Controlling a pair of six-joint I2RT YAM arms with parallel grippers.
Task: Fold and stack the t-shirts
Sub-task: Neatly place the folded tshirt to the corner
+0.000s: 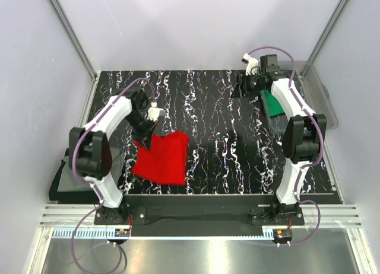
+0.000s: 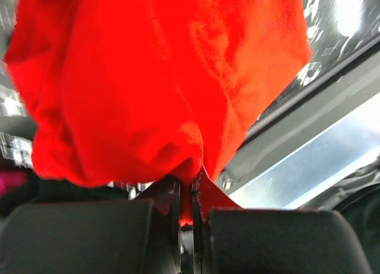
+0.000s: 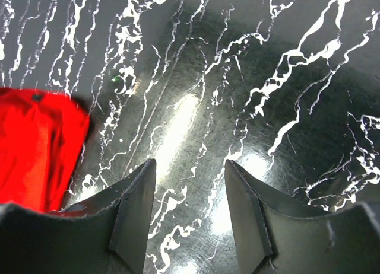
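The red t-shirt goes left in the top view with my left gripper next for release atop the dark grey t-shirt [image 1: 62, 179], since that one already lies flat.
The bright red t-shirt [image 1: 162, 159] lies partly folded on the black marbled table at the near left. My left gripper [image 1: 144, 142] is shut on its far left corner and holds that edge up; the left wrist view shows red cloth [image 2: 148, 90] pinched between the jaws. The red shirt also shows at the left of the right wrist view [image 3: 35, 146]. My right gripper [image 1: 243, 84] is open and empty above the bare table at the far right [image 3: 190, 167]. The green t-shirt [image 1: 274, 103] lies in the clear bin under the right arm. A dark grey t-shirt [image 1: 62, 179] lies at the left edge.
The clear plastic bin [image 1: 320, 102] stands on the table's far right corner. The table's front edge has a metal rail [image 1: 196, 217]. White walls close in the back and both sides.
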